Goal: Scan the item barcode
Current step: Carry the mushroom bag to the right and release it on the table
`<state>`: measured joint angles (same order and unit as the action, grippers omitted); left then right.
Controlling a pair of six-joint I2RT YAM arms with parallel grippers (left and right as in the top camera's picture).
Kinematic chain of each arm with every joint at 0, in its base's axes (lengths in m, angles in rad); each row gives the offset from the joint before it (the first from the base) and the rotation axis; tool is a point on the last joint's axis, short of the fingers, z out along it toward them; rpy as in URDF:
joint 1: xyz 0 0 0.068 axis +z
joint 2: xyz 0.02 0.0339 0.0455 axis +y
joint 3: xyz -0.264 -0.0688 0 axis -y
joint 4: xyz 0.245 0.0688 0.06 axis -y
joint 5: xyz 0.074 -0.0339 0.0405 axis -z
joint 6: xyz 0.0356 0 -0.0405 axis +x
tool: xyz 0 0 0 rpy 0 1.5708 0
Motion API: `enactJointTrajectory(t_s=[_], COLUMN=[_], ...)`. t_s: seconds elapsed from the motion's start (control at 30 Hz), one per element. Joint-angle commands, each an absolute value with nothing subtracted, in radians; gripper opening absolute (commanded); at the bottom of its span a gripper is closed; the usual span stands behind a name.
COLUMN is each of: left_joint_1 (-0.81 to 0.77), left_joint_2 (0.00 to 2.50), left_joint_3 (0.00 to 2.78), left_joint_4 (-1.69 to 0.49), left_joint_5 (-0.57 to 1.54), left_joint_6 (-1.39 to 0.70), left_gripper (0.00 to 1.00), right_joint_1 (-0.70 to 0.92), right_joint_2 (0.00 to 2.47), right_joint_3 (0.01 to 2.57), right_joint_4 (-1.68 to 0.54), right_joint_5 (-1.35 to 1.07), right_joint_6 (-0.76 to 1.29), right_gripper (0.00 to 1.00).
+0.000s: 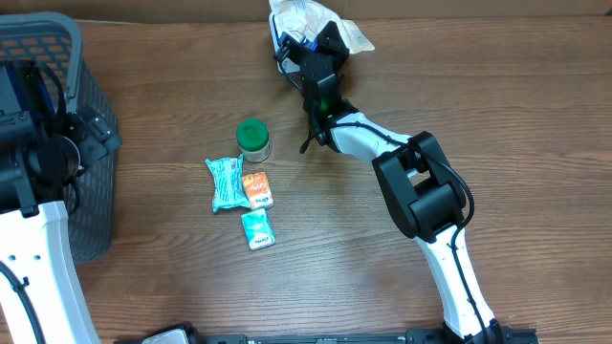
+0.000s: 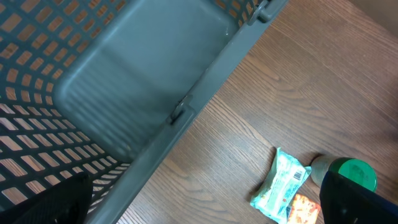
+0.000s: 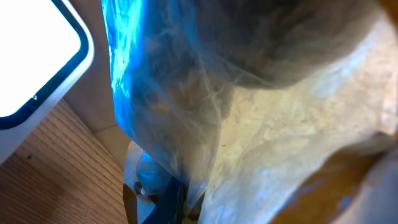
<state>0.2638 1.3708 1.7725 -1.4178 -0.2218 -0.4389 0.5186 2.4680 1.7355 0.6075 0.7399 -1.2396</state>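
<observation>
The robot should move its right gripper back and down to the right [image 1: 447, 98] in the overhead view to let go of the packet, because the table is bare there.
A crinkled clear and white plastic packet [image 1: 308, 17] is the item held at the table's far edge, and my right gripper [image 1: 320, 50] is shut on it. The packet [image 3: 280, 124] fills the right wrist view, lit blue on its left side, and hides all but one dark fingertip at the bottom. No barcode shows on it. Beside it at the upper left is a white device with a dark rim [image 3: 34, 56]. My left gripper [image 2: 199, 211] hangs open over the basket's rim with nothing between its fingers [image 2: 357, 199].
A grey mesh basket [image 1: 91, 143] stands at the left edge. Mid-table lie a green-lidded jar [image 1: 253, 139], a teal packet [image 1: 225, 182] with a printed barcode [image 2: 300, 176], an orange packet [image 1: 257, 189] and a small teal packet [image 1: 257, 229].
</observation>
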Motion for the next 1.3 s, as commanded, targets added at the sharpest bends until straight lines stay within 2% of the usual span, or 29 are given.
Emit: enactJointTrajectory(t_s=[0.0,0.13,0.37,0.53,0.7,0.83,0.97,1.13,1.27], left_joint_1=[0.268,0.268,0.268,0.268,0.268,0.268,0.268,0.268,0.268], left_joint_2=[1.372,1.373,1.373,1.373,1.373,1.373,1.373,1.373,1.373], left_joint_3=[1.787,1.787,1.787,1.787,1.787,1.787,1.787,1.787,1.787], left_joint_4=[-1.417,-1.417,-1.417,-1.417,-1.417,-1.417,-1.417,-1.417,-1.417], left_joint_5=[-0.239,-0.238,-0.239,-0.238,-0.239,-0.238,-0.238,-0.238,-0.238], left_joint_6=[-0.442,-0.442,-0.442,-0.442,-0.442,-0.442,-0.442,-0.442,-0.442], left_gripper=[1.00,1.00,0.99,0.99,1.00,0.99,1.00,1.00,0.99], right_joint_1=[0.522,0.521,0.543,0.560,0.522,0.372,0.155,-0.087,-0.227], right_joint_2=[2.446,2.367,2.111,1.881,1.663,1.547,1.523,1.544,1.556], right_joint_3=[1.763,1.763,1.763,1.763,1.763,1.763,1.761,1.686,1.558], right_joint_4=[0.616,0.595,0.184,-0.219,-0.604,-0.828,-1.023,-1.164,-1.140], right_joint_5=[0.783,0.806,0.788,0.689,0.326,-0.133,-0.445,-0.562,-0.590], right_joint_6=[-1.199,-1.151,-0.883,-0.519,-0.118,0.148,0.191,0.191,0.191], right_gripper=[0.04,0.04,0.04,0.04,0.04,0.04,0.04,0.04,0.04])
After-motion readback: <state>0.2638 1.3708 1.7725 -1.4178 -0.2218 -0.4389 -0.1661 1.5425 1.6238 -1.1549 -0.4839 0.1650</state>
